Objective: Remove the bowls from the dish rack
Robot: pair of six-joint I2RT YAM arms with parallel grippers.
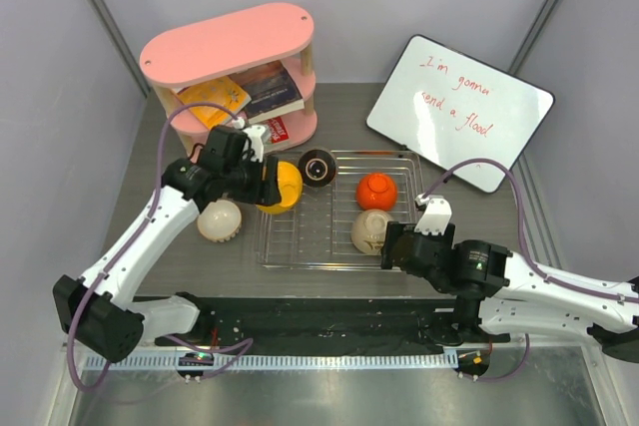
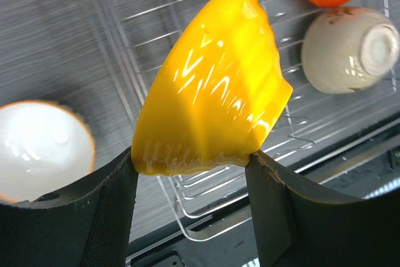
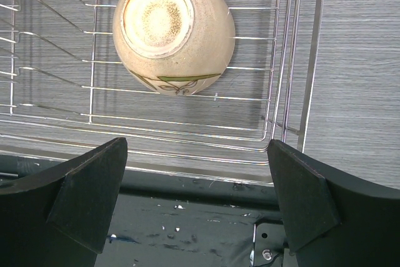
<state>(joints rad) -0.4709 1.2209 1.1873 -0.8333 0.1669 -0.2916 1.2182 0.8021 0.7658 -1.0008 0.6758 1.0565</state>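
Observation:
I will move my left gripper to the left in the top view and down, over the open cream bowl [image 2: 44, 151], and then let go, because the cream bowl's empty opening faces up.
My left gripper [image 1: 268, 185] is shut on the yellow bowl [image 1: 285, 187], which hangs tilted above the left edge of the dish rack [image 1: 300, 236]. In the left wrist view both fingers press the yellow bowl's [image 2: 212, 98] lower rim. Inside the rack lie an orange-red bowl [image 1: 376, 191], an upside-down cream bowl [image 1: 371, 230] and a dark bowl [image 1: 317, 167] at the back left. Another cream bowl [image 1: 219, 220] stands on the table left of the rack. My right gripper [image 3: 197, 179] is open and empty at the rack's near right edge, just short of the cream bowl [image 3: 174, 29].
A pink oval shelf [image 1: 235, 67] with books stands at the back left, close behind my left arm. A whiteboard [image 1: 459, 112] lies at the back right. The black base strip [image 1: 329, 321] runs along the near edge.

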